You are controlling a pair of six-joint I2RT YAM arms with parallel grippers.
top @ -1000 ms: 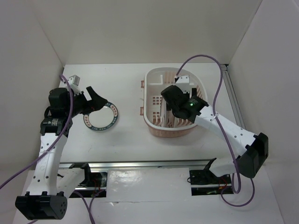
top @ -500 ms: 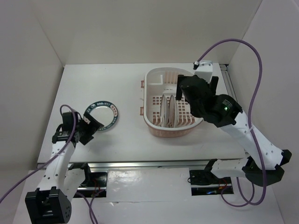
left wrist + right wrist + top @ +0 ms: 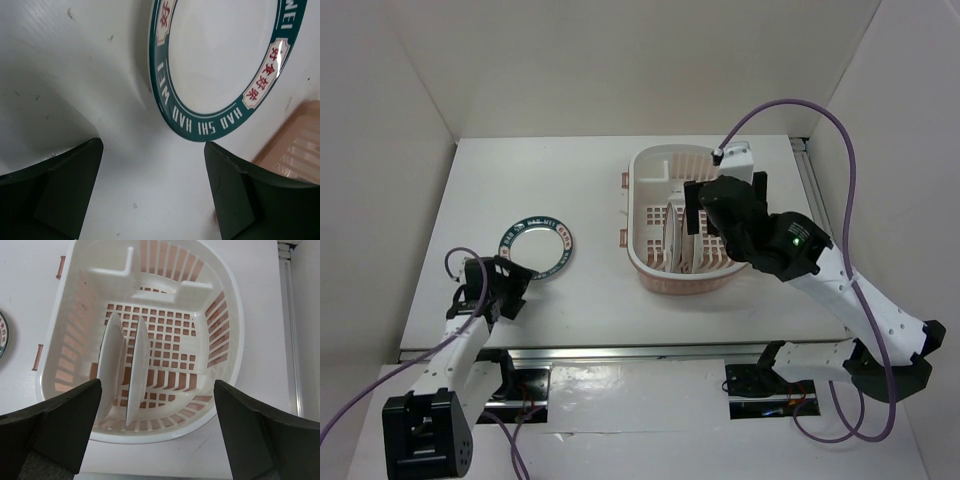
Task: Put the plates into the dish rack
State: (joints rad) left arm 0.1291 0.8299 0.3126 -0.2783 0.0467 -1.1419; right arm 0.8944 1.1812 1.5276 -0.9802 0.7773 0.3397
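Next, my left gripper eases outward until its open fingers straddle the plate's near lettered rim (image 3: 162, 90) and closes. That rim lies outward of it, beyond those fingers.
The teal lettered plate (image 3: 536, 250) lies flat on the table, left of the dish rack (image 3: 642, 262). My left gripper (image 3: 506, 285) is open and empty, low over the table just near-left of that plate. In the left wrist view the plate (image 3: 220, 60) lies beyond my open left gripper (image 3: 152, 150). Two white plates (image 3: 111, 360) (image 3: 137, 370) stand on edge in the left half of the rack (image 3: 235, 315); their patterns are hidden. My right gripper (image 3: 725, 205) is open and empty, raised above the rack.
White walls close in the table on the left, back and right. A metal rail (image 3: 815, 220) runs along the right edge. The rack's pink edge (image 3: 295, 145) shows in the left wrist view. A divider (image 3: 150, 277) stands at the rack's far end.
My right gripper has risen out of the rack, leaving two plates standing there. My left arm has come down low over the table, beside the teal plate.
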